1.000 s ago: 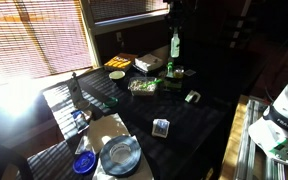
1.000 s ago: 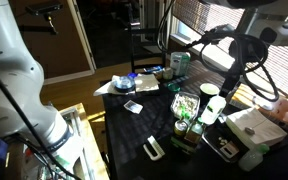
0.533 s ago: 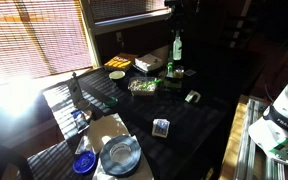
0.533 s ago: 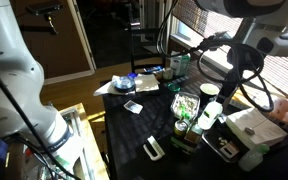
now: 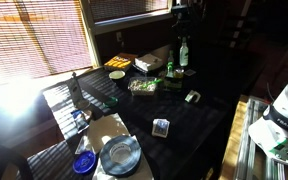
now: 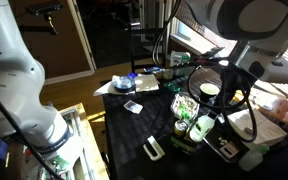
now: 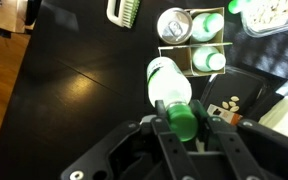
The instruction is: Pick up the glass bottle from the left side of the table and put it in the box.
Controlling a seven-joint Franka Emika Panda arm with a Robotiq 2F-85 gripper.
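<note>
The other sections of the cardboard carrier are full. I need to lower my gripper toward the can next and let go of the bottle in the cardboard carrier's empty section (image 5: pixel 175 75) (image 7: pixel 174 55) below it.
The glass bottle (image 7: pixel 169 82) is whitish with a green cap. It hangs in my gripper (image 7: pixel 174 118), whose jaws are shut on its green neck. In both exterior views the bottle (image 5: pixel 183 52) (image 6: pixel 201 127) is held up off the dark table, over the cluster of items at the table's end. The pale whitish-grey box (image 5: pixel 151 62) lies a little to the side of it. In an exterior view the box (image 6: pixel 252 124) is partly hidden behind my arm. A pale corner (image 7: pixel 287 108) at the wrist view's right edge may be the box.
Right under the bottle stands a cardboard carrier (image 7: pixel 191 60) with a can and green bottles. A clear food tray (image 5: pixel 142 86), a flat yellow-orange box (image 5: pixel 120 60), a darker slim bottle (image 5: pixel 74 90) and a plate (image 5: pixel 119 155) are also on the table.
My gripper has carried the bottle sideways and lower, towards the items at the table's end. Nothing else has moved.
</note>
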